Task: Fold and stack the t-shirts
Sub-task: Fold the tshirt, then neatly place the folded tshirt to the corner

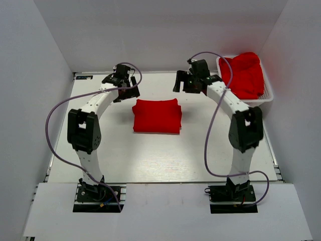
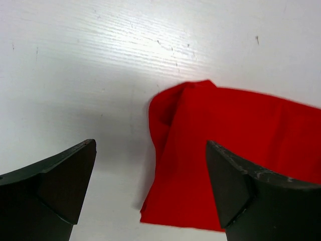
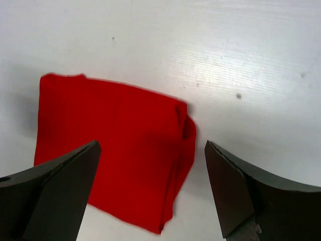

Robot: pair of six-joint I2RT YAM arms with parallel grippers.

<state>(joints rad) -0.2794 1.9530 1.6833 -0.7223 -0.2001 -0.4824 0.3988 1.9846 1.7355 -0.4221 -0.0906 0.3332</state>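
The t-shirt's short edge away from the basket [image 1: 270,94] lies below and back from my left gripper, so next my left gripper will move down and back onto that edge.
A folded red t-shirt [image 1: 156,116] lies flat in the middle of the white table. Its left end shows in the left wrist view [image 2: 210,150] and its right end in the right wrist view [image 3: 115,145]. More red t-shirts [image 1: 246,74] are heaped in the white mesh basket [image 1: 270,94] at the back right. My left gripper [image 1: 125,90] is open and empty, above the shirt's far left corner. My right gripper [image 1: 188,83] is open and empty, above the table behind the shirt's far right corner.
White walls stand close behind and on both sides of the table [image 1: 150,155]. The basket sits against the right wall. Purple cables loop out from both arms.
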